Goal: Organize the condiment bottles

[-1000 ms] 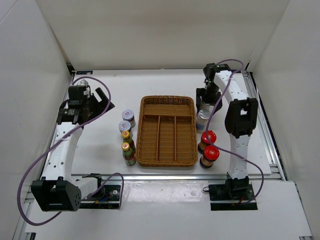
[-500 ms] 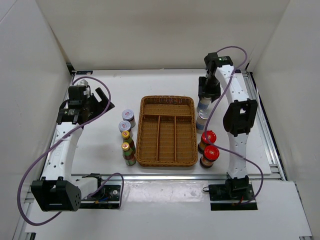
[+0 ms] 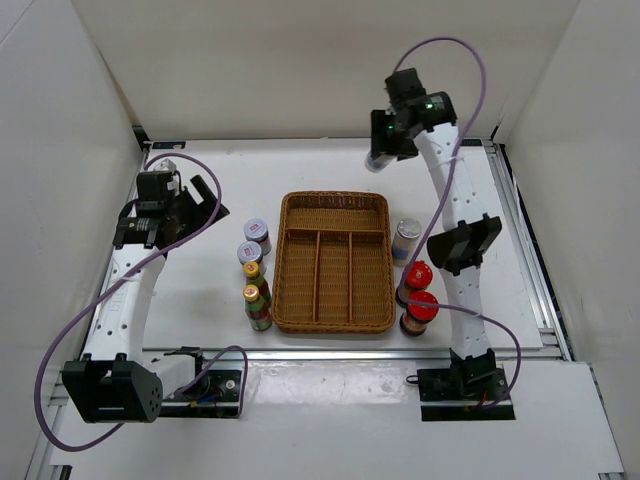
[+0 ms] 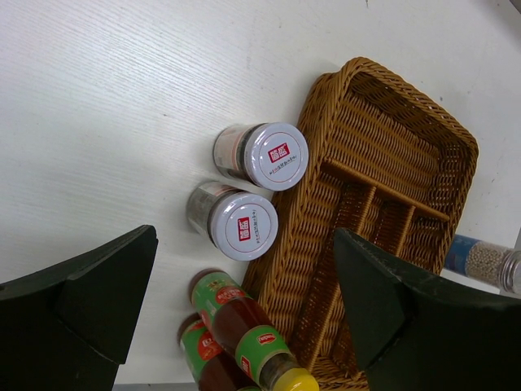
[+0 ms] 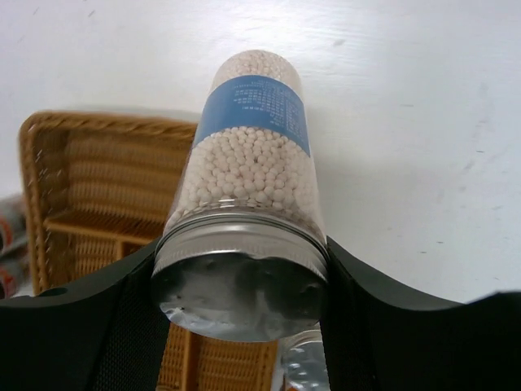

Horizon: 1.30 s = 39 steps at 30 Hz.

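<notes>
My right gripper should next go back over the tray, then down into its wide far section [image 3: 367,218], at the section's empty end by the other cylinder.
My right gripper [image 3: 385,140] is shut on a silver-capped cylinder bottle [image 5: 248,204] of white beads and holds it high above the table's far side, behind the wicker tray [image 3: 333,205]. The other silver-capped cylinder [image 3: 406,239] stands right of the tray, with two red-capped dark bottles [image 3: 417,296] in front of it. Left of the tray stand two grey-lidded jars [image 4: 259,181] and two green yellow-capped bottles [image 4: 244,346]. My left gripper [image 4: 244,326] is open and empty, up above the jars and green bottles.
The brown wicker divided tray [image 4: 391,163] sits mid-table with its compartments empty. White walls close in the table on three sides. A metal rail [image 3: 525,250] runs along the right edge.
My right gripper lifted the silver-capped cylinder from beside its twin right of the tray and carried it up and toward the far side. The left arm has not moved.
</notes>
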{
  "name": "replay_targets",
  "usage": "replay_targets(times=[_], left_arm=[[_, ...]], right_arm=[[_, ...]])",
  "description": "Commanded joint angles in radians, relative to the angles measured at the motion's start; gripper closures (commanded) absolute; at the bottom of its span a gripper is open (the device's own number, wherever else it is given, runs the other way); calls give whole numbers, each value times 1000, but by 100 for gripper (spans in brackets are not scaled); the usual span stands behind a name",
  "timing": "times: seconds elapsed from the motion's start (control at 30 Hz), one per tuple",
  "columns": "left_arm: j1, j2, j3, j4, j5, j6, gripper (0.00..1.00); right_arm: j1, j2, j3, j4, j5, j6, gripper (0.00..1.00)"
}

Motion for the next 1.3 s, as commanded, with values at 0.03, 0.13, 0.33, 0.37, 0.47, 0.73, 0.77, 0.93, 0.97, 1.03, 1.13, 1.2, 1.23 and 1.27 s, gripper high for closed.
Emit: replay_targets(times=[0.03,0.13,0.33,0.37,0.47,0.73,0.77,0.93,0.97,1.03,1.13,1.2,1.23,1.27], left_arm=[[3,-21,-5,1,-7,-6,0],[3,-21,-5,1,-7,-6,0],[3,-21,-23,1,-16,-6,0],[3,-21,-23,1,-16,-6,0],[3,-30,-23,10,-16,-6,0],[3,-21,-32,10,-16,-6,0],[3,-21,-32,10,-16,-6,0],[3,-21,-23,10,-16,-6,0],[3,-21,-23,10,-16,-6,0],[3,-21,-23,10,-16,-6,0],[3,-11,-32,10,-7,-15,0],[3,-11,-32,10,2,-15,0],[3,-2,-32,19,2,-15,0],[3,-2,-32,20,2,-15,0]], right_arm=[[110,-51,-19,-279,-21,-5,92],[139,-61,-87,-279,-31,4,94],[175,-62,-181,-279,-41,4,94],[175,-48,-192,-279,-50,4,94],[175,-22,-215,-270,-25,13,94],[165,-12,-370,-183,18,25,81],[165,-12,-405,-169,18,37,78],[156,-31,-419,-150,31,38,32],[156,-31,-401,-173,57,38,16],[156,-41,-347,-183,106,28,0],[156,-80,-313,-192,208,31,0],[156,-112,-277,-227,283,77,0],[156,-126,-276,-239,320,99,0],[156,-156,-276,-250,347,117,0]])
